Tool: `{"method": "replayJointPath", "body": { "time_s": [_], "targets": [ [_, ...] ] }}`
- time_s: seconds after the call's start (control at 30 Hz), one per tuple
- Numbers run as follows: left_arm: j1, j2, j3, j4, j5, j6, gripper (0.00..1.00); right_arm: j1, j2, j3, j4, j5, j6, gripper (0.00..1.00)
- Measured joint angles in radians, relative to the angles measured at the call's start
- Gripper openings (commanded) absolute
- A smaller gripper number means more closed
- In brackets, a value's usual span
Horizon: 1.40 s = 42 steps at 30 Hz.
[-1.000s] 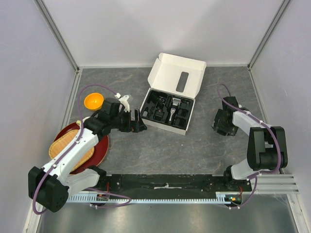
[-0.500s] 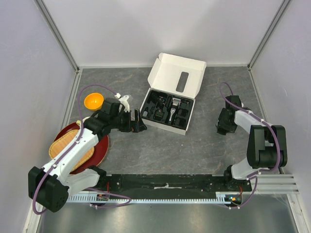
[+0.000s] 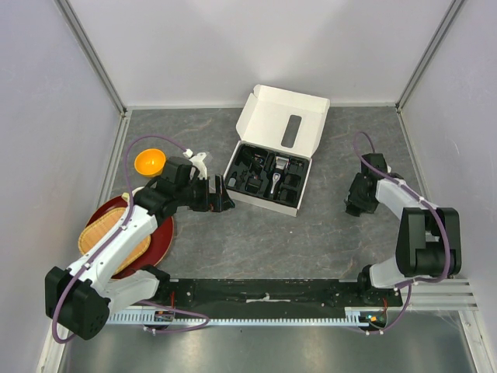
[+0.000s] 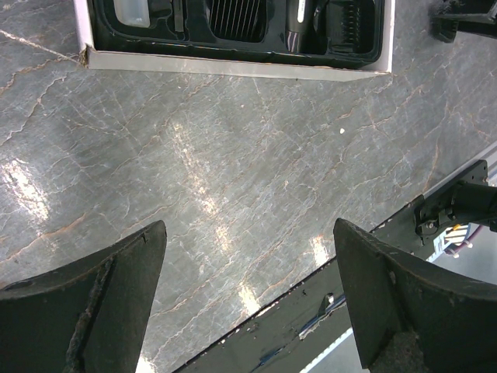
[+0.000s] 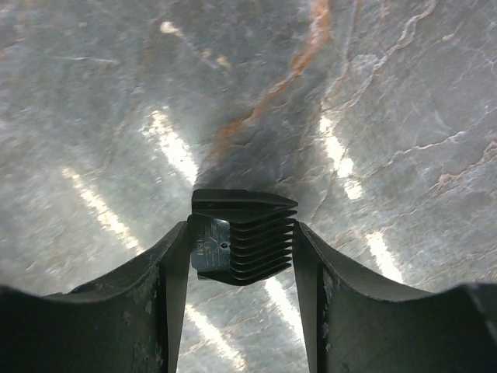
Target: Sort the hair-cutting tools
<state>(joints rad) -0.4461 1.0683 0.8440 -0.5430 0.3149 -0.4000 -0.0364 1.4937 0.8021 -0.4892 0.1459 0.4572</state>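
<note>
My right gripper lifts the comb across next, lowers it and lets go. The box's empty slot (image 3: 296, 166) beside the clipper's head lies left of this gripper in the top view.
A black guard comb (image 5: 242, 237) is held just above the grey table between my right gripper's (image 5: 242, 230) fingers, which press against both of its sides. From above, that gripper (image 3: 356, 199) points down at the table to the right of the box and hides the comb. The black-and-silver clipper (image 3: 277, 172) and other black guard combs (image 3: 250, 167) lie in the black tray of the open white box (image 3: 272, 116). My left gripper (image 3: 225, 194) hovers left of the box, open and empty (image 4: 248, 233). The left wrist view shows the box's near wall (image 4: 233, 66).
An orange bowl (image 3: 150, 162) sits at the left, behind the left arm. A red plate (image 3: 165, 233) holding a wicker tray (image 3: 105, 241) lies under the left arm. Grey walls enclose the table; a black rail (image 3: 264, 289) runs along the near edge.
My right gripper has moved slightly right and up, and its fingers have closed onto the guard comb. The left arm has stayed still.
</note>
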Motion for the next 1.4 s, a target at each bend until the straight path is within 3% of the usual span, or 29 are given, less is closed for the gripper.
{"method": "replayJointPath", "body": {
  "time_s": [0.5, 0.87, 1.13, 1.4],
  "targets": [
    [0.000, -0.004, 0.000, -0.001, -0.023, 0.000, 0.94, 0.235, -0.050, 0.251, -0.027, -0.101, 0.185, 0.52],
    [0.000, -0.003, 0.000, -0.001, -0.024, 0.000, 0.94, 0.463, 0.227, 0.429, 0.156, -0.096, 0.291, 0.51],
    [0.000, -0.003, 0.000, -0.001, -0.024, 0.000, 0.94, 0.484, 0.352, 0.546, 0.180, -0.027, 0.304, 0.51],
    [0.000, -0.003, 0.000, -0.002, -0.025, 0.000, 0.94, 0.483, 0.373, 0.583, 0.154, 0.040, 0.294, 0.51]
  ]
}}
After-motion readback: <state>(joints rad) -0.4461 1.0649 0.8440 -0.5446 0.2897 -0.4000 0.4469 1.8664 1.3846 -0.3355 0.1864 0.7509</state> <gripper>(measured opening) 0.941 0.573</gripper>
